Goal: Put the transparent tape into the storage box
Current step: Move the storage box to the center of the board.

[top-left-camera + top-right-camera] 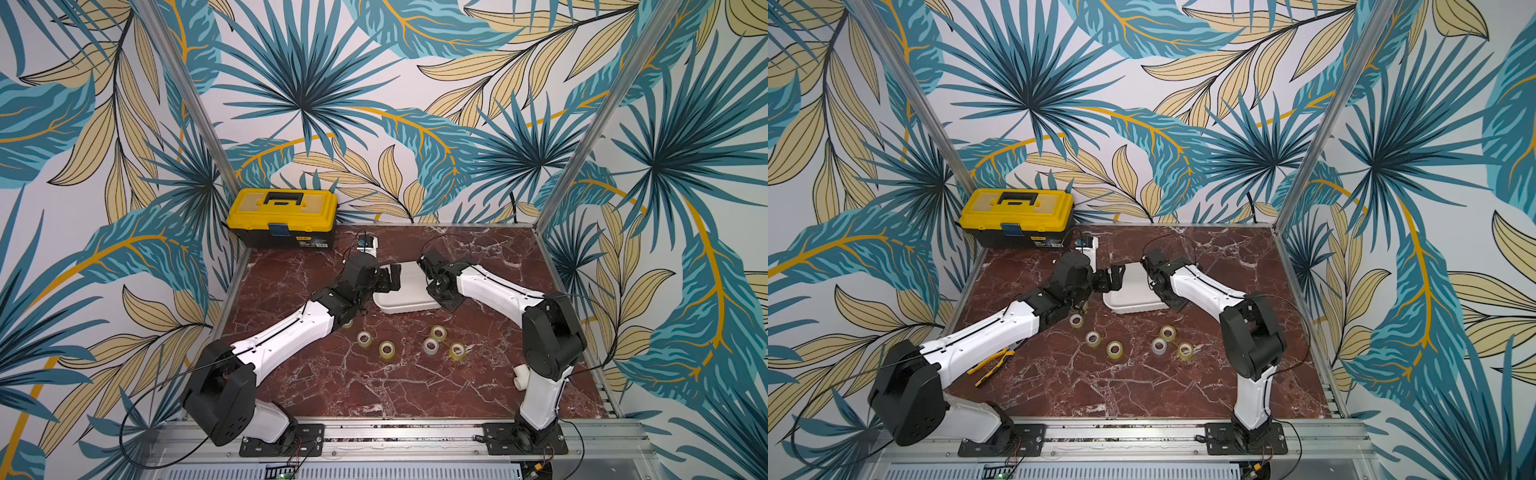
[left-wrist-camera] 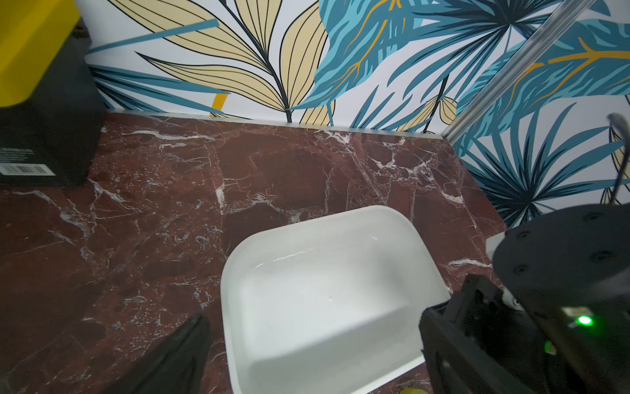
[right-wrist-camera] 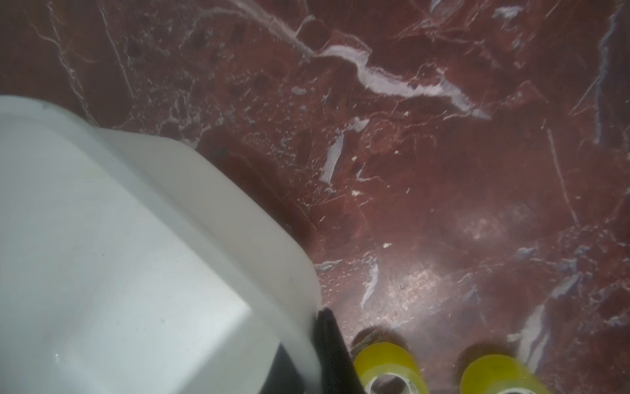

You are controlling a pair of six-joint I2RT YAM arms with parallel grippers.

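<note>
I next need to move my right gripper toward the open left gripper, pulling the box along, and release the box's rim, which is clamped between my fingers.
The storage box (image 1: 409,297) (image 1: 1129,297) is a shallow white tub at mid-table, and its visible inside (image 2: 327,290) is bare. My right gripper (image 1: 435,293) (image 3: 306,337) is shut on the box's right rim (image 3: 238,245), one finger inside the wall and one outside. My left gripper (image 1: 392,277) (image 2: 313,375) hangs open over the box's left edge, holding nothing. Several rolls of transparent tape lie in front of the box, among them a yellowish roll (image 1: 387,349) (image 1: 1114,349) and a greyer roll (image 1: 431,345). Another roll (image 1: 348,323) (image 1: 1076,320) sits half under my left arm. Two yellowish rolls (image 3: 388,366) lie just beside the right fingers.
A yellow-and-black toolbox (image 1: 282,216) (image 2: 37,85) stands at the back left corner. A small white device (image 1: 368,245) sits behind the left gripper. A white T-shaped fitting (image 1: 521,376) lies by the right arm's base. Yellow-handled pliers (image 1: 990,365) lie under the left arm. Walls enclose three sides.
</note>
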